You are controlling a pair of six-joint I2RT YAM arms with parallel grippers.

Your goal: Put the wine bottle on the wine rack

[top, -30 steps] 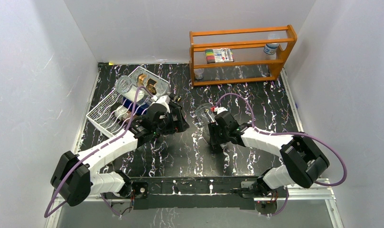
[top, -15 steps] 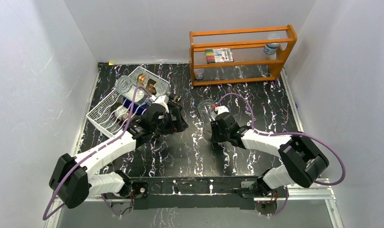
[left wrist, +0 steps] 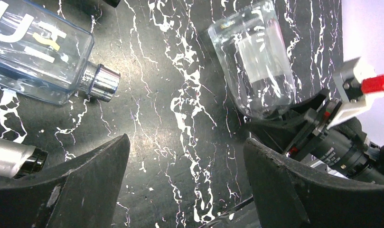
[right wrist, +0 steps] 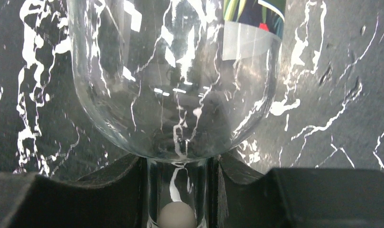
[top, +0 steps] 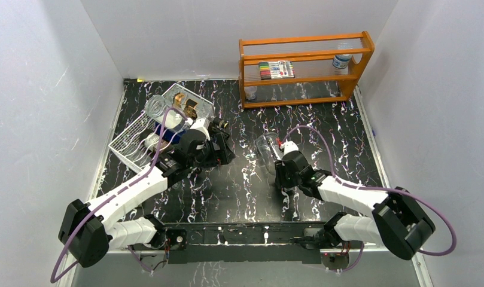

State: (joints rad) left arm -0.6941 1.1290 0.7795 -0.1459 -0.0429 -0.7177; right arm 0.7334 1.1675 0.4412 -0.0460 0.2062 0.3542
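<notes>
My right gripper should next go up, left in the top view, then down onto the rack's bare wires [top: 140, 130] beside the rack's clear bottle, as they're free.
The wine bottle [top: 266, 149] is clear glass. It also shows in the left wrist view [left wrist: 254, 61] and fills the right wrist view [right wrist: 175, 71]. My right gripper [top: 281, 172] is shut on the bottle's neck [right wrist: 178, 190], base pointing away, just above the black marbled table. The white wire wine rack [top: 131, 143] stands at the far left with other bottles on it. My left gripper [top: 218, 146] is open and empty [left wrist: 186, 140] between the rack and the held bottle, well above the table.
An orange wooden shelf [top: 305, 69] with markers and a small jar stands at the back right. A clear blue-tinted bottle with a silver cap [left wrist: 33, 42] and another silver-necked bottle [left wrist: 9, 159] lie by the rack. White walls enclose the table.
My right arm has drawn back a little and carried the clear bottle slightly right and toward the near side. My left gripper has shifted only a little.
</notes>
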